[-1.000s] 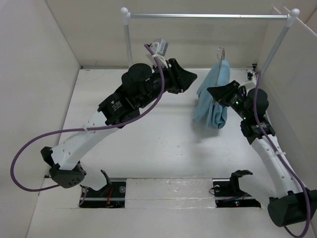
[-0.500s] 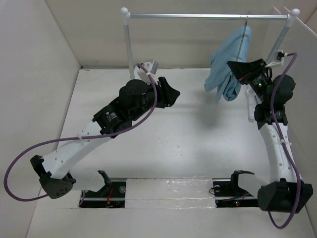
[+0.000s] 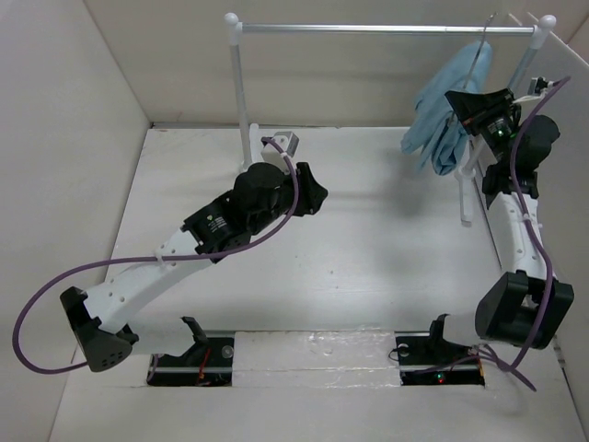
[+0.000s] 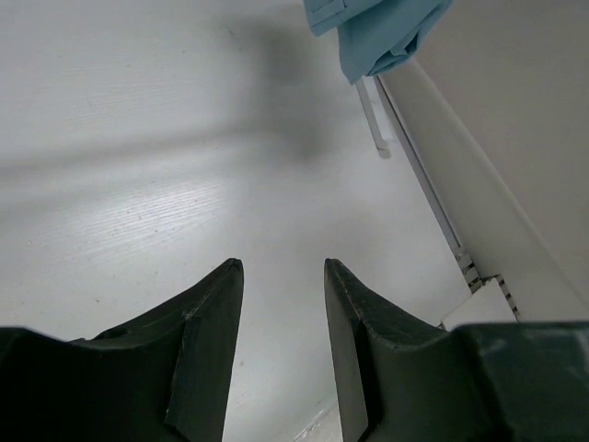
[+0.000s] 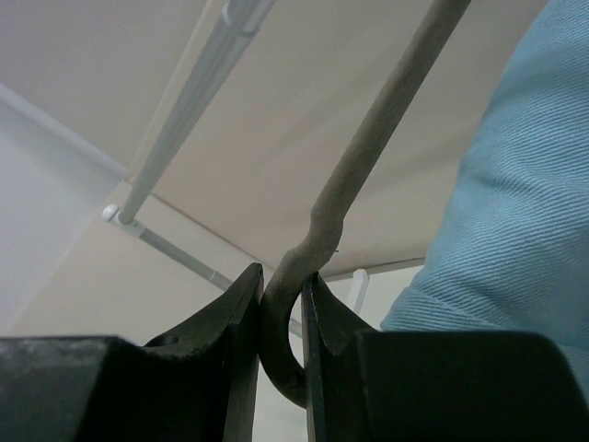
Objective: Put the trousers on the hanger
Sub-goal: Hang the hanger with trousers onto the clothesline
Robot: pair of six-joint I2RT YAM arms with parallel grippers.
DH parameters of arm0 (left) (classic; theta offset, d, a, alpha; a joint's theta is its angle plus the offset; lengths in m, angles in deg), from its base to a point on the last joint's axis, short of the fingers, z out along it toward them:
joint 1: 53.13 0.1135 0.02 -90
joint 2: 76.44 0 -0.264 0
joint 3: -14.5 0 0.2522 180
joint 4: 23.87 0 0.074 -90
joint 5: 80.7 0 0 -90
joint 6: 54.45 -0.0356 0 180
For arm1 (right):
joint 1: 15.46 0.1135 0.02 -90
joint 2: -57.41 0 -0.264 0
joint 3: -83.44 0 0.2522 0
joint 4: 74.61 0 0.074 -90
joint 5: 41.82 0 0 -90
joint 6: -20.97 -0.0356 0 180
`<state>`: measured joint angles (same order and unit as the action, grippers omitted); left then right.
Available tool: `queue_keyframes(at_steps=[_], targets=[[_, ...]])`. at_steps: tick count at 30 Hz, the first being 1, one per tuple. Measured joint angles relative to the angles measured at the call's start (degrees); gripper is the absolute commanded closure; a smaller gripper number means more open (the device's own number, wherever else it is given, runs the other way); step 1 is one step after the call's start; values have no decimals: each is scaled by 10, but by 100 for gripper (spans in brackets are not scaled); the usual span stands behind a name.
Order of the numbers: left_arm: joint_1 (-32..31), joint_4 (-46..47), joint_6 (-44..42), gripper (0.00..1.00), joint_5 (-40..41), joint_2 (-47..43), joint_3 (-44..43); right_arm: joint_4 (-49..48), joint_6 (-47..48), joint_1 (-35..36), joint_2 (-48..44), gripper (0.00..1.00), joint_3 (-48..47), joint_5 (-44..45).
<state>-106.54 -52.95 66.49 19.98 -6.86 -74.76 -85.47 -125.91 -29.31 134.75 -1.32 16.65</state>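
I should move my right gripper slightly down next, toward the post beside it, and let go of the curved end of the hanger's arm, because the hanger's hook already reaches across the silver bar.
The light blue trousers [image 3: 444,115] hang folded over the thin grey hanger [image 3: 478,53], high at the back right by the silver rail [image 3: 386,29]. My right gripper [image 3: 457,99] is shut on the curved end of the hanger's arm, below the hook. In the right wrist view both fingers pinch the grey hanger [image 5: 368,147] at the right gripper [image 5: 281,276], with the trousers [image 5: 515,239] to the right. My left gripper [image 3: 317,191] is over the mid table, open and empty. In the left wrist view the left gripper [image 4: 281,267] frames bare table, and the trousers [image 4: 382,32] hang at the top.
The rail stands on two ball-topped posts, the left post [image 3: 241,87] behind my left arm and the right post [image 3: 526,60] beside the right wrist. Its white foot [image 4: 375,120] lies along the right wall [image 4: 488,157]. Walls enclose the table on three sides.
My right arm has lifted the hanger and trousers up and rightward to the rail's right end. The left arm has drawn back toward the near left, its jaws a little wider.
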Motion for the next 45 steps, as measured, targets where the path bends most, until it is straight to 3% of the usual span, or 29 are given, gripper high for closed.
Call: queue_keyframes(at_steps=[10, 14, 16, 17, 21, 23, 24, 30, 35, 39, 45], targets=[[2, -1, 0, 58, 6, 0, 9, -55, -14, -35, 37, 100, 36, -31], [10, 1, 2, 52, -1, 0, 9, -60, 11, -42, 33, 49, 45, -39], [15, 1, 3, 44, -3, 3, 9, -55, 38, -47, 27, 35, 44, -46], [16, 2, 4, 42, -3, 4, 9, -50, 54, -49, 21, 1, 43, -52], [20, -4, 2, 26, 2, 19, 2, -10, 124, -64, 8, 0, 13, -78], [23, -11, -3, 25, 4, 28, -13, 1, 149, -72, 5, 0, 2, -85], [25, -14, -6, 1, 4, 34, -24, 8, 160, -75, 3, 0, -2, -90], [38, -32, -36, 1, 23, 45, -109, 119, 265, -97, -17, 0, -63, -90], [38, -48, -62, 1, 23, 41, -175, 197, 363, -112, -87, 0, -104, -79], [38, -57, -71, 1, 6, 12, -165, 244, 438, -104, -183, 0, -97, -58], [38, -65, -79, 1, -25, -52, -103, 351, 594, -37, -336, 0, -38, 58]])
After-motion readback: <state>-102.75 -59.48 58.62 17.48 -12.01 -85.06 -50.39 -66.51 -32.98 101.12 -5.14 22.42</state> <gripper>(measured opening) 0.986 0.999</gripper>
